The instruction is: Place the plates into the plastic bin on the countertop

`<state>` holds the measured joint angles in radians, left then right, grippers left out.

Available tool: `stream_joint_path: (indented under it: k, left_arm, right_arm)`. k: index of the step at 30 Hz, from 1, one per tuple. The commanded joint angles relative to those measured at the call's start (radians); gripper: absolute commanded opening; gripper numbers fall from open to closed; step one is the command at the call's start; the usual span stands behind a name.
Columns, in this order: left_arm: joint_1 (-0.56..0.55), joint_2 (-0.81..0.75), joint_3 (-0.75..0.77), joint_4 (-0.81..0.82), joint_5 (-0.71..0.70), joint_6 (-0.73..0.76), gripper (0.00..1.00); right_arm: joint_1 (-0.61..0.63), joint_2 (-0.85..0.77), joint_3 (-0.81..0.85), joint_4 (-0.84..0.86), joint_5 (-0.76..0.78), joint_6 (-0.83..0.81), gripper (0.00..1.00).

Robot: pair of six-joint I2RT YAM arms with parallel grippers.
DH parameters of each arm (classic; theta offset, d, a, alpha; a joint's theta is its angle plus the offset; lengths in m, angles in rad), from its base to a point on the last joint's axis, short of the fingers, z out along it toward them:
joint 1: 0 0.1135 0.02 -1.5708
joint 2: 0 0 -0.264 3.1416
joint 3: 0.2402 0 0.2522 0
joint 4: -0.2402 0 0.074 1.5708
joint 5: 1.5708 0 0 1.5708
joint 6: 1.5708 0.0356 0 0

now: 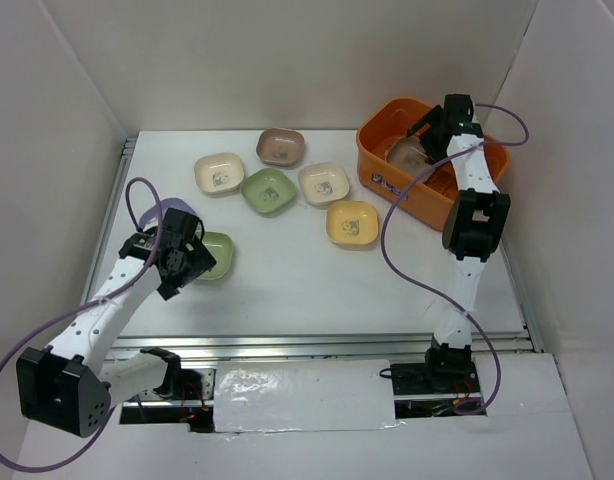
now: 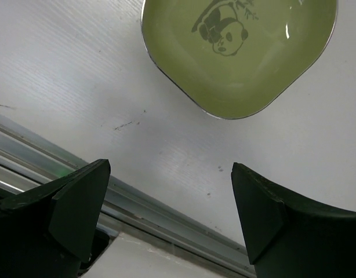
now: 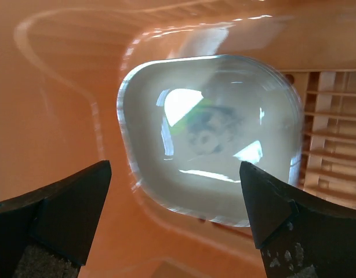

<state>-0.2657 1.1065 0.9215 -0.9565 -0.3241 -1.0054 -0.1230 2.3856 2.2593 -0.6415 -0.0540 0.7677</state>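
Observation:
My right gripper is in the bin and should move up out of it next. Then it should take the green plate [image 1: 231, 255] in the air above the table, since my left gripper is hovering beside that plate and will lift it over first.
Five plates lie in a cluster on the white countertop [image 1: 317, 290]: brown [image 1: 281, 147], cream [image 1: 219, 172], green [image 1: 268, 190], cream [image 1: 323, 183] and yellow [image 1: 352, 223]. Another green plate [image 1: 219, 256] lies at the left, and it fills the top of the left wrist view [image 2: 236, 52]. My left gripper [image 1: 184, 262] hovers at its near-left side, open and empty [image 2: 169, 202]. The orange plastic bin [image 1: 385, 172] stands at the back right. My right gripper [image 1: 430, 130] is inside it, open and empty [image 3: 175, 202], just above a pale plate [image 3: 213, 145] resting in the bin [image 3: 62, 116].
White walls close the counter at the back and on both sides. A metal rail [image 1: 317, 343] runs along the near edge, and it also shows in the left wrist view [image 2: 166, 214]. Purple cables loop from both arms.

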Motion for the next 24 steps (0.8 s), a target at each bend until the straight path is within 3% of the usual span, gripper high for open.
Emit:
stream_joint_path:
  k: [1,6,12,17,19,20,22,24]
  left_arm:
    - [0.031,-0.016,-0.012,0.097,0.008,-0.079,0.99]
    - [0.077,0.032,-0.041,0.156,-0.006,-0.214,0.99]
    - [0.121,0.199,-0.062,0.260,-0.021,-0.334,0.97]
    - [0.117,0.349,-0.038,0.240,-0.039,-0.394,0.91]
    - [0.117,0.395,-0.070,0.274,-0.058,-0.392,0.81]
    - [0.121,0.409,-0.084,0.312,-0.061,-0.391,0.67]
    - [0.125,0.459,-0.107,0.334,-0.063,-0.397,0.53]
    - [0.117,0.483,-0.111,0.354,-0.049,-0.386,0.32]
  right_arm:
    - [0.016,-0.201,0.031,0.071,0.011,-0.030,1.00]
    - [0.075,-0.412,0.025,0.042,0.049,-0.100,1.00]
    - [0.172,-0.655,-0.310,0.147,-0.116,-0.079,1.00]
    - [0.253,-0.721,-0.353,0.138,-0.175,-0.087,1.00]
    - [0.273,-0.727,-0.333,0.114,-0.184,-0.102,1.00]
    - [0.293,-0.735,-0.334,0.109,-0.188,-0.110,1.00]
    - [0.315,-0.749,-0.348,0.102,-0.198,-0.119,1.00]
    - [0.347,-0.776,-0.369,0.095,-0.191,-0.136,1.00]
